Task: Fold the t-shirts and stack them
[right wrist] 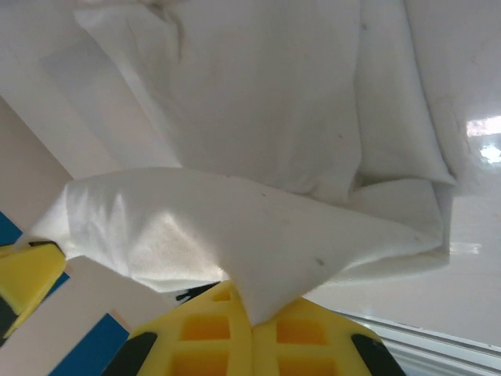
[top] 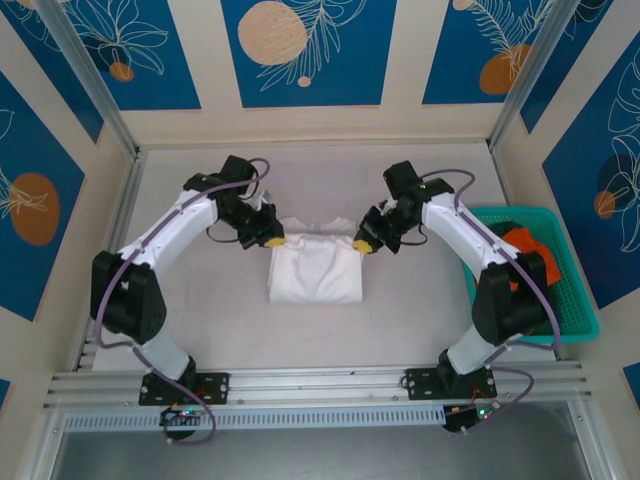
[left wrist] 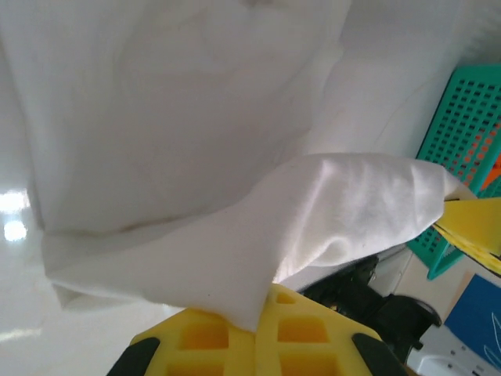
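Observation:
My left gripper carries the held corner outward next, then lowers it to the shirt's uncovered far end and releases it.
A white t-shirt [top: 314,266] lies partly folded in the middle of the table. My left gripper [top: 273,241] is shut on the shirt's far left corner, and the cloth [left wrist: 235,258] rises out of the yellow jaws. My right gripper [top: 361,244] is shut on the far right corner, where a fold of white cloth [right wrist: 258,243] comes out of its jaws. Both corners are lifted a little above the rest of the shirt. An orange t-shirt [top: 528,250] and a dark green t-shirt [top: 508,224] lie in the teal basket [top: 580,300] on the right.
The teal lattice basket [left wrist: 462,141] stands at the table's right side, close to the right arm's elbow. An aluminium rail [top: 320,385] runs along the near edge. Patterned walls close in the back and both sides.

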`<state>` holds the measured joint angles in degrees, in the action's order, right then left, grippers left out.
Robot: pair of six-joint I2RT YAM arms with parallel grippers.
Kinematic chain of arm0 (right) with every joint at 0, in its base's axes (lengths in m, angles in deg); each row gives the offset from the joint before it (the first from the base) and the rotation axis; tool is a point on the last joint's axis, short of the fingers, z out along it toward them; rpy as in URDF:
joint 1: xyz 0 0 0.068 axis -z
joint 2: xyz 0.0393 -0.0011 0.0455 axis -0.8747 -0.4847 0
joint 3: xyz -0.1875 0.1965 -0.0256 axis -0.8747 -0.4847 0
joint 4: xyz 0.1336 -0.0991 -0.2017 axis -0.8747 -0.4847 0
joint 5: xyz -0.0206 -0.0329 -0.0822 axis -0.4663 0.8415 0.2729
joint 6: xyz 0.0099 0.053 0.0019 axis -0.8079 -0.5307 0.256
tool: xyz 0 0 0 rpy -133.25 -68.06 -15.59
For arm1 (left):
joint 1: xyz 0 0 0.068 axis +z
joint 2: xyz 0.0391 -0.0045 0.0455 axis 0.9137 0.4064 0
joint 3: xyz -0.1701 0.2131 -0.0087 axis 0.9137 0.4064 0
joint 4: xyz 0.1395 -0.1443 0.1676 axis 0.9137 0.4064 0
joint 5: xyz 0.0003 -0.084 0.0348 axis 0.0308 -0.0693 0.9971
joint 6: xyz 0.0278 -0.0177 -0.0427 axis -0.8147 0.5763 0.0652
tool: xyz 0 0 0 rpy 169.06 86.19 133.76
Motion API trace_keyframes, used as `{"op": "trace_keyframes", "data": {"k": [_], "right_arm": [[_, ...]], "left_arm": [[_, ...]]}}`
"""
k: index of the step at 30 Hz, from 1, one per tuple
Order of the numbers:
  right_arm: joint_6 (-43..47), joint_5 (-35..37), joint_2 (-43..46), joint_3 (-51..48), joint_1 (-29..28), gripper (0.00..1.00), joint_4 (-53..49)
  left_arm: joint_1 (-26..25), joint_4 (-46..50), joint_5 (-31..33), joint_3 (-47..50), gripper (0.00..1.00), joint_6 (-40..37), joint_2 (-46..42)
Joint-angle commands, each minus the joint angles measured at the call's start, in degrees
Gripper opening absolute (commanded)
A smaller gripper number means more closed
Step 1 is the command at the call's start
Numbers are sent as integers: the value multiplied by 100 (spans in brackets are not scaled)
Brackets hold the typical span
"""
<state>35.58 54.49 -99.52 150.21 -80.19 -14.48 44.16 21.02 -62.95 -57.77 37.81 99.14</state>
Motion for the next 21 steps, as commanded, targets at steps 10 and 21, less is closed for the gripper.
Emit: {"op": "trace_keyframes", "data": {"k": [10, 21], "right_arm": [[95, -16, -3261, 3727, 476, 3, -1224], [137, -117, -4721, 6033, 805, 58, -1793]], "left_arm": [[726, -147, 284, -1758, 0, 66, 2007], [1180, -481, 1054, -2703, 62, 574, 2998]]}}
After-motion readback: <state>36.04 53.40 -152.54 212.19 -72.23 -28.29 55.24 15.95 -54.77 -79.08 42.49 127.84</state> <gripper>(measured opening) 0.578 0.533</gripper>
